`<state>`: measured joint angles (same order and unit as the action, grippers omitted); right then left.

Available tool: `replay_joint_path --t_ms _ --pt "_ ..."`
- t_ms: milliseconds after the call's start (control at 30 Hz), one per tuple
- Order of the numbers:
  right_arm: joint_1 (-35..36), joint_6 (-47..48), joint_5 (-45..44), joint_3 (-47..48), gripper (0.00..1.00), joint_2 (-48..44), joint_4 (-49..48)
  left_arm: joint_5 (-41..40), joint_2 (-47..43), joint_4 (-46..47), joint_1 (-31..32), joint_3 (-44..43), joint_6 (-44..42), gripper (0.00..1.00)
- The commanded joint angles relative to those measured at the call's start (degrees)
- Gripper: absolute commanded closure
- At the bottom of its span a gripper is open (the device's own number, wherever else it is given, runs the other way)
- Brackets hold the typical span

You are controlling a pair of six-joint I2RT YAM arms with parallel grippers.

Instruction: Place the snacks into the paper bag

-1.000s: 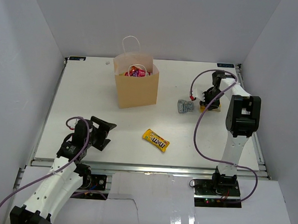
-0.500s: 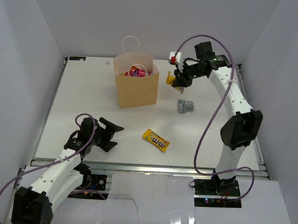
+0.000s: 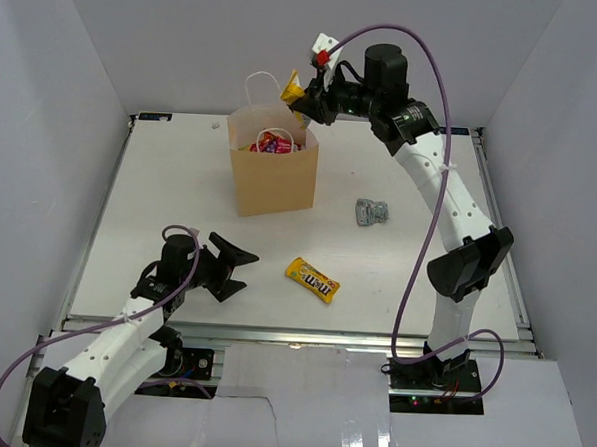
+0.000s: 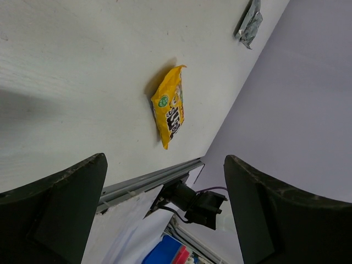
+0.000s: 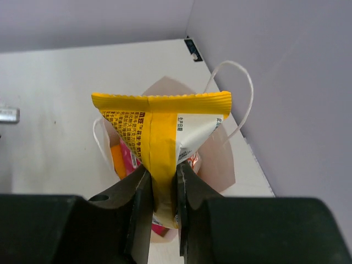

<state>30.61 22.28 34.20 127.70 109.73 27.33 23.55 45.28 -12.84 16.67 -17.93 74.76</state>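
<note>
The bag's opening (image 3: 272,136) is to the left in the top view, so my right gripper will next move past the bag's side rim and let go of the yellow packet.
The tan paper bag (image 3: 273,178) stands upright at the back of the table with pink and orange packets (image 3: 272,142) inside; it also shows in the right wrist view (image 5: 217,165). My right gripper (image 3: 303,102) is shut on a yellow packet (image 5: 162,137) and holds it in the air above the bag's open mouth. A yellow candy packet (image 3: 313,279) lies near the front middle, also in the left wrist view (image 4: 169,107). A silver packet (image 3: 371,212) lies right of the bag. My left gripper (image 3: 238,268) is open and empty, low at the front left, pointing at the yellow candy packet.
White walls enclose the table on three sides. The table's metal front rail (image 3: 293,335) runs along the near edge. The right arm's purple cable (image 3: 417,250) loops above the right side of the table.
My right gripper has lifted the yellow packet from the right side of the table and carried it up and left over the bag. My left gripper has moved right toward the yellow candy packet.
</note>
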Motion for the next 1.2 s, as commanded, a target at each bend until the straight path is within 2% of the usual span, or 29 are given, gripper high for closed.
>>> replay_joint_path --t_ms 0,133,333,433,467,567,733,867,1000,1033,1167 --pt "1.5 -8.8 -2.1 -1.6 0.92 0.6 -12.5 1.8 -2.3 1.3 -0.1 1.5 1.0 0.02" --pt "2.7 -12.6 -5.3 -2.1 0.91 2.9 -19.7 2.6 -1.8 1.9 -0.1 1.2 1.5 0.02" --pt "3.8 -12.3 -7.6 -4.9 0.68 4.5 -20.8 3.0 3.5 2.1 0.6 -0.4 6.4 0.02" --pt "3.4 -11.7 -8.4 -6.2 0.55 4.2 -20.6 0.8 8.0 2.2 3.2 -2.3 9.7 0.02" --pt "3.1 -11.7 -8.4 -6.4 0.46 3.7 -20.6 0.0 9.5 2.2 4.1 -4.1 10.6 0.02" --pt "1.4 -12.0 -7.8 -7.5 0.33 1.7 -20.1 -3.2 16.2 1.7 10.0 -8.8 14.3 0.02" --pt "-4.6 -13.1 -3.5 -13.4 0.26 -4.4 -19.1 -8.6 25.5 -2.8 16.2 -16.6 21.3 0.02" --pt "-10.6 -11.3 0.1 -24.6 0.22 -13.9 -16.5 -13.2 33.0 -12.5 20.5 -24.4 26.0 0.04" --pt "-18.0 -11.5 2.4 -43.3 0.20 -22.7 -16.2 -13.7 47.4 -24.1 23.1 -35.9 25.4 0.05" --pt "-19.2 -10.9 2.5 -46.5 0.20 -24.4 -16.2 -13.3 49.7 -25.5 23.4 -39.9 25.0 0.06" --pt "-24.7 -9.5 1.8 -60.3 0.19 -34.0 -16.0 -14.1 57.5 -28.2 25.2 -46.0 24.2 0.09"
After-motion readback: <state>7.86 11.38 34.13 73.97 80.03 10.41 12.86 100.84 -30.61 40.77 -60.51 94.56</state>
